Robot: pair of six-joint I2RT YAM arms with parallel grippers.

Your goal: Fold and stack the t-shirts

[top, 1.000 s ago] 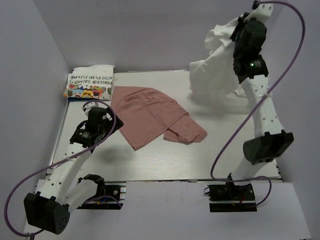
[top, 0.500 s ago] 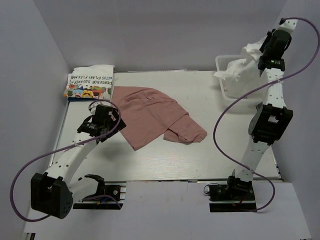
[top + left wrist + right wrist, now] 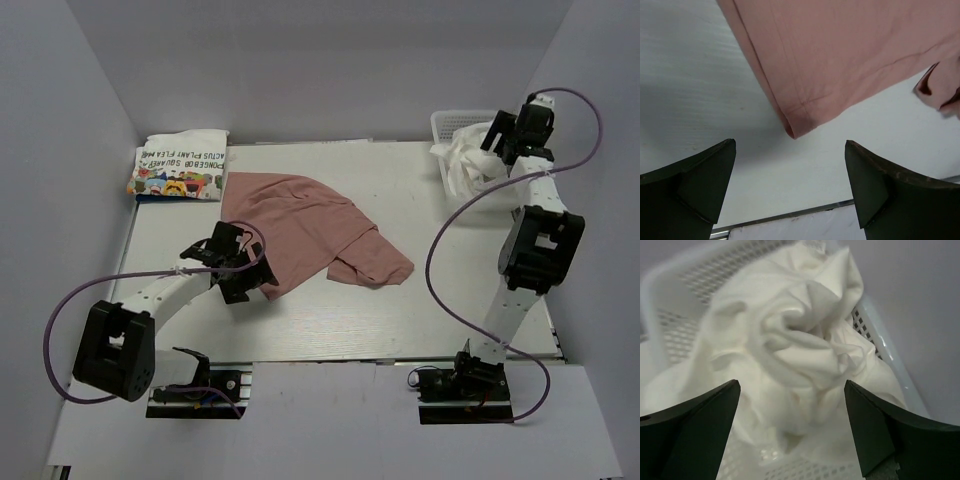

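Note:
The hemmed near corner [image 3: 271,296] of the dusty pink t-shirt [image 3: 310,235] sticks out onto bare tabletop just beyond my left gripper's open fingers, so my left gripper should move down onto that corner.
A dusty pink t-shirt [image 3: 310,235] lies crumpled on the middle of the table. Its hemmed near corner [image 3: 795,127] sits just beyond the tips of my left gripper [image 3: 252,277], which is open and holds nothing [image 3: 790,145]. A crumpled white t-shirt [image 3: 462,160] fills the mesh basket, and the right wrist view shows it bunched [image 3: 800,350]. My right gripper [image 3: 495,138] hovers over it, open, with no cloth between the fingers [image 3: 792,385]. A folded white t-shirt with cartoons and black lettering [image 3: 180,167] rests at the back left.
The white plastic mesh basket [image 3: 445,125] stands at the table's back right corner, its rim [image 3: 685,275] around the white cloth. Grey walls enclose the table on three sides. The table's metal front edge [image 3: 790,215] shows just under the left fingers.
My right gripper has come down from high up to the basket, opened and let the white t-shirt go into it. My left gripper has moved right, to the pink shirt's near corner.

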